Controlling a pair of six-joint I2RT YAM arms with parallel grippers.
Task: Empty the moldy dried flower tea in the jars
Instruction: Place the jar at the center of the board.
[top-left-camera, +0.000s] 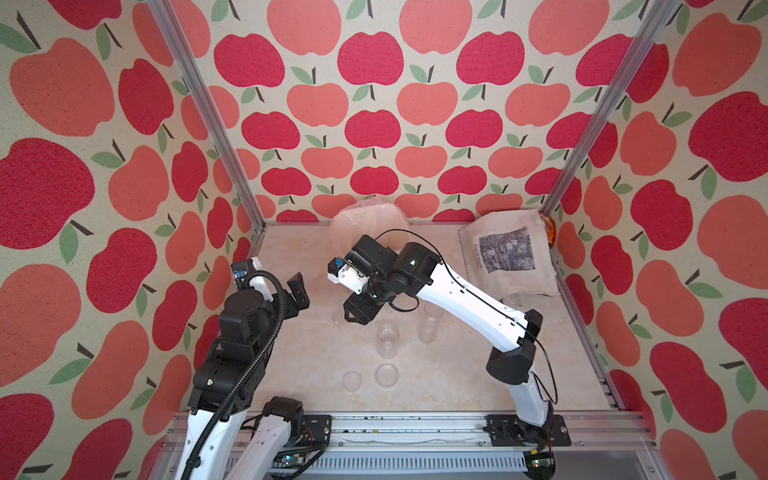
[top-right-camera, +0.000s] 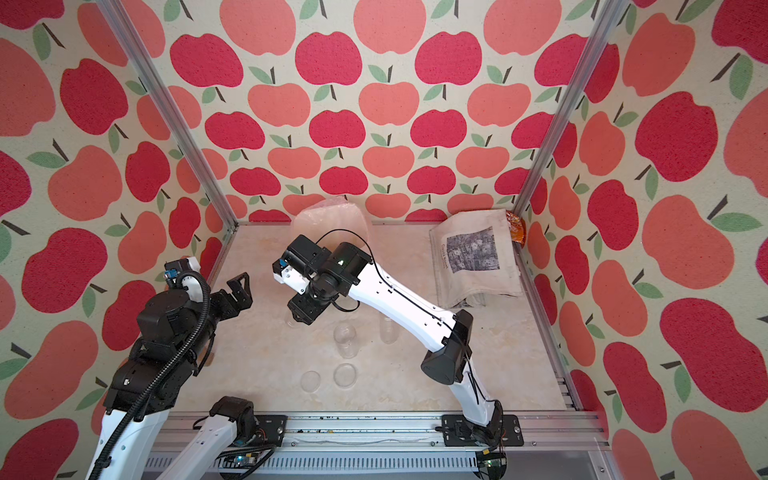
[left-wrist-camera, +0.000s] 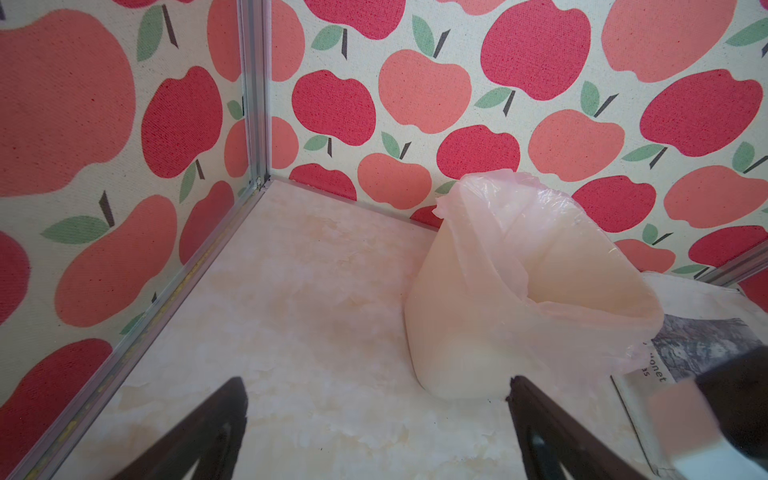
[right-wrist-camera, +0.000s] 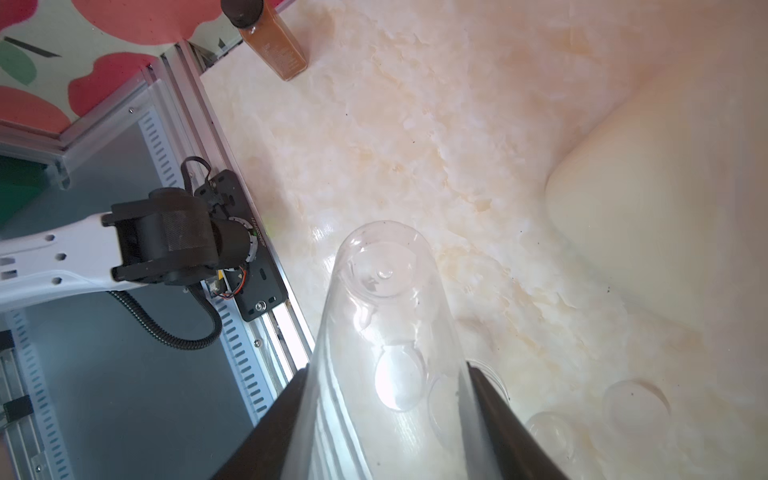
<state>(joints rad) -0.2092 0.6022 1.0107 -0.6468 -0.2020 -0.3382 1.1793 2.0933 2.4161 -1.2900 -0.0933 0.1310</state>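
Note:
The empty jar is next to be lowered back beside the standing jars and released by the right gripper, because bare tabletop by the lids is below and back from the gripper.
My right gripper (top-left-camera: 352, 318) (right-wrist-camera: 387, 368) is shut on a clear jar (right-wrist-camera: 382, 291) (top-left-camera: 337, 318), held well above the table in front of the bin. No tea shows through its walls. Two more clear jars (top-left-camera: 387, 338) (top-left-camera: 430, 326) stand on the table to its right, open-topped. Two round clear lids (top-left-camera: 352, 380) (top-left-camera: 387, 374) lie nearer the front edge. The moldy dried flower tea is out of view. My left gripper (top-left-camera: 300, 289) (left-wrist-camera: 376, 382) is open and empty at the left, its jaws wide apart, facing the cream bin (left-wrist-camera: 478, 324).
The cream bin with a plastic liner (top-left-camera: 365, 220) stands at the back wall, partly hidden by my right arm. A printed cloth bag (top-left-camera: 507, 253) lies at the back right, with an orange packet (top-left-camera: 549, 230) in the corner. An amber bottle (right-wrist-camera: 274, 45) stands near the left arm's base.

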